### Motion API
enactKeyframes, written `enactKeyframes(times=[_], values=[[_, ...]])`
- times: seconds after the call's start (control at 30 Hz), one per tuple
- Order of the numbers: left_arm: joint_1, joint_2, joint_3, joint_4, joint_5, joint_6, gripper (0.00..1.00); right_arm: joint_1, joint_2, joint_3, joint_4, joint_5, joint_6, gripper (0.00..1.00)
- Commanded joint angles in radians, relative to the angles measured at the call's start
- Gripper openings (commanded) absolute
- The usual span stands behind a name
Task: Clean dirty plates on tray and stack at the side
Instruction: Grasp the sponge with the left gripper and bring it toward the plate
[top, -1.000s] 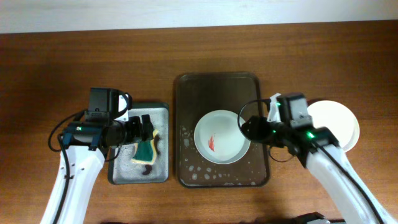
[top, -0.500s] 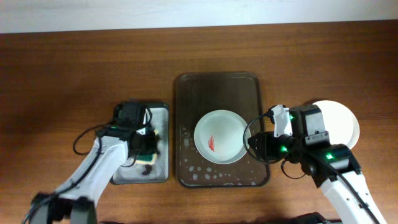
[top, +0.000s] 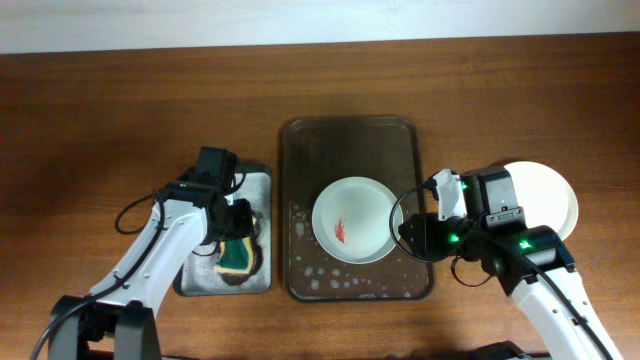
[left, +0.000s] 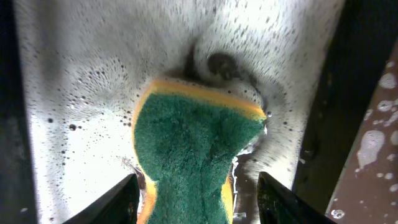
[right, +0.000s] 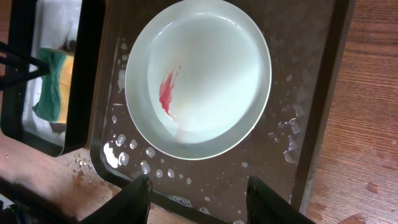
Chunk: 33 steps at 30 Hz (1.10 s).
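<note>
Next, my right gripper moves down and outward onto the smeared plate's rim facing the clean plate, because the red smear lies toward the smeared plate's other side.
A white plate (top: 356, 220) with a red smear lies on the dark brown tray (top: 349, 150); it also shows in the right wrist view (right: 199, 74) on the tray (right: 311, 106). A clean white plate (top: 550, 195) lies on the table right of the tray, partly hidden by my right arm. My right gripper (top: 412, 226) is open and empty over the tray's right rim, beside the smeared plate (right: 196, 202). My left gripper (top: 240, 232) is open, its fingers on either side of a green and yellow sponge (left: 193, 149) without gripping it (left: 196, 199).
The sponge (top: 236, 252) lies in a smaller black-rimmed grey tray (top: 262, 185) with soapy water, left of the brown tray. Water drops and foam cover the brown tray's front part (top: 330, 280). Bare wooden table lies all around.
My left arm has swung down over the grey tray, its gripper now around the sponge. My right arm has drawn back from the plate toward the tray's right rim.
</note>
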Motion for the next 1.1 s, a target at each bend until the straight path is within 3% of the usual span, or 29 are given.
enactKeyframes(times=[0.0,0.13,0.17,0.2,0.3,0.33,0.37,0.4,0.43,0.53,0.63,0.73,0.77,0.83,0.97,1.07], values=[[0.000,0.008,-0.023,0.040,-0.056,-0.003,0.54,-0.003,0.003,0.013,0.003,0.006,-0.004,0.51],[-0.006,0.113,-0.106,0.150,-0.042,-0.003,0.46,-0.003,0.003,0.013,0.003,0.010,-0.004,0.50],[-0.008,0.142,-0.110,0.164,-0.034,-0.003,0.29,-0.003,0.003,0.013,0.003,0.010,-0.004,0.50],[-0.010,0.167,-0.110,0.178,-0.024,-0.003,0.00,-0.003,0.003,0.013,0.003,0.010,-0.004,0.50],[-0.009,0.156,-0.073,0.153,-0.021,-0.003,0.00,-0.003,0.003,0.013,0.003,0.010,-0.004,0.51],[-0.006,0.142,-0.043,0.123,-0.021,-0.003,0.08,-0.003,0.003,0.013,0.003,0.010,-0.004,0.50],[-0.005,0.132,-0.021,0.105,-0.021,-0.003,0.39,-0.003,0.003,0.013,0.003,0.010,-0.003,0.50],[-0.005,0.113,0.032,0.052,-0.021,-0.002,0.54,-0.003,0.003,0.013,0.003,0.010,-0.004,0.50],[-0.005,0.104,0.078,0.002,-0.021,-0.002,0.63,-0.003,0.003,0.013,0.003,0.010,-0.003,0.50],[-0.006,0.096,0.180,-0.149,0.000,-0.003,0.69,-0.003,0.003,0.013,0.003,0.010,-0.004,0.50],[-0.006,0.097,0.143,-0.190,0.051,-0.004,0.58,-0.003,0.003,0.013,0.003,0.010,-0.004,0.50],[-0.023,0.098,0.011,-0.106,0.052,-0.031,0.35,-0.003,0.003,0.013,0.007,0.010,-0.004,0.50],[-0.025,0.098,-0.036,-0.049,0.052,-0.031,0.31,-0.003,0.003,0.013,0.010,0.010,-0.003,0.50],[-0.025,0.098,-0.106,0.048,0.051,-0.048,0.02,-0.003,0.003,0.013,0.027,0.019,-0.004,0.50],[-0.024,0.092,-0.046,0.002,0.051,-0.040,0.00,-0.003,0.053,0.013,0.093,0.101,-0.004,0.56],[-0.026,0.053,0.080,-0.106,0.051,-0.024,0.00,-0.003,0.143,0.013,0.111,0.140,-0.003,0.46]])
